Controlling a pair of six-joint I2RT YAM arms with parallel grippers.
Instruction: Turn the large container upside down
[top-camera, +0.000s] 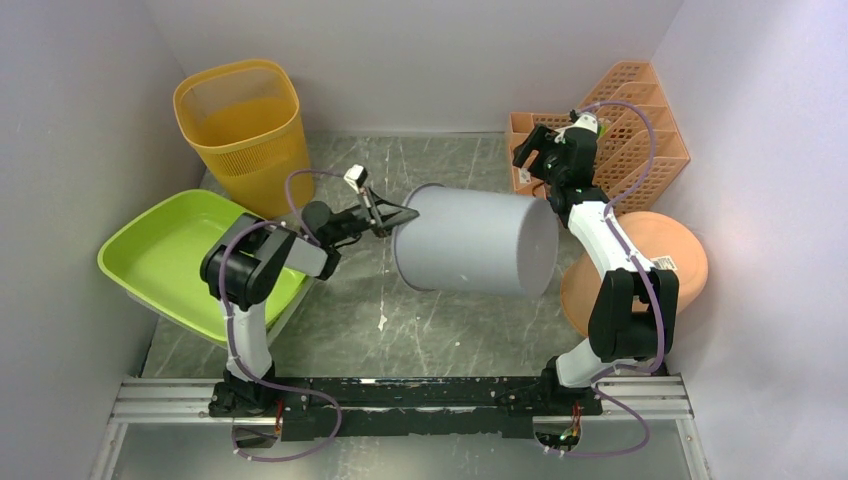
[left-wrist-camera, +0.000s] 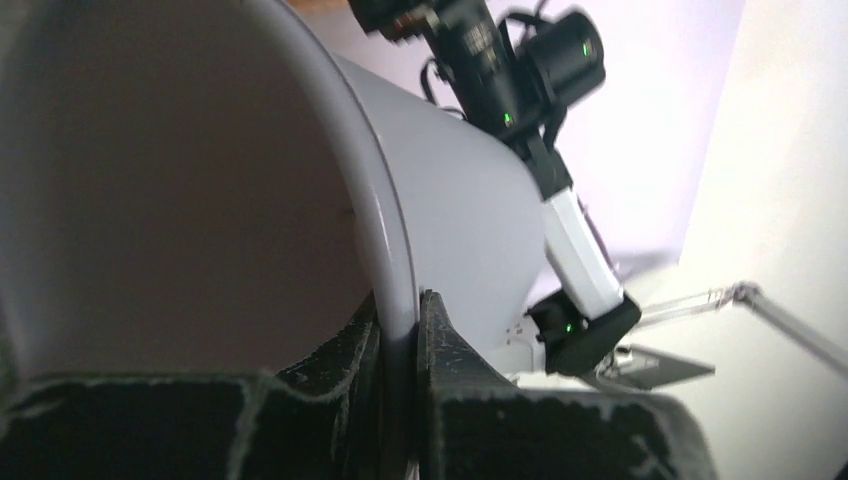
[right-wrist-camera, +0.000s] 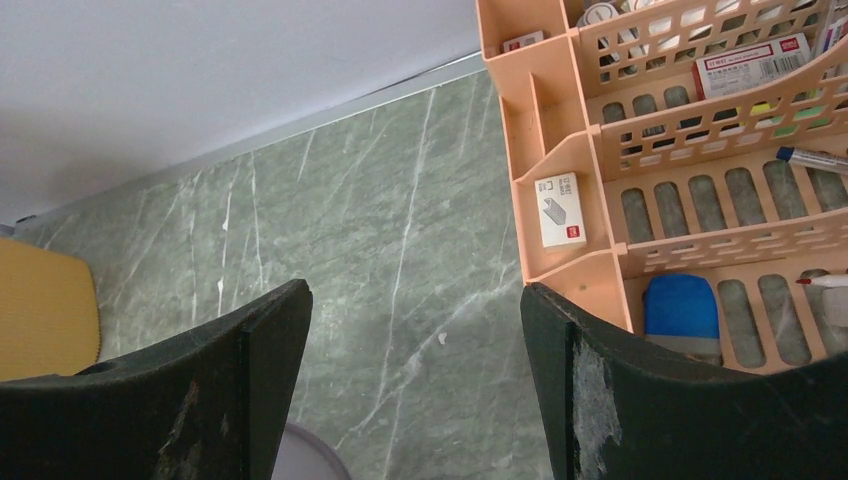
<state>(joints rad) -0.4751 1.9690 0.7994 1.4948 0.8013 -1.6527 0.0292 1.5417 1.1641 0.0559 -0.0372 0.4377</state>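
My left gripper needs to go down next toward the bare table by the yellow mesh bin, set the container's rim down flat and let go of it, because the container's opening faces sideways.
The large grey container (top-camera: 480, 242) is held on its side above mid-table, its open mouth to the left and its base to the right. My left gripper (top-camera: 393, 218) is shut on the rim at the mouth; in the left wrist view the rim (left-wrist-camera: 392, 250) runs between the two fingers, one inside and one outside the wall. My right gripper (top-camera: 528, 152) is open and empty, held above the table behind the container's base end. A sliver of the container (right-wrist-camera: 300, 462) shows at the bottom of the right wrist view, between the fingers (right-wrist-camera: 240, 380).
A yellow mesh bin (top-camera: 242, 130) stands at the back left. A lime green tray (top-camera: 165, 255) lies at the left. An orange desk organiser (top-camera: 620, 130) stands at the back right, also in the right wrist view (right-wrist-camera: 640, 150). An upturned orange bin (top-camera: 680, 262) sits at the right.
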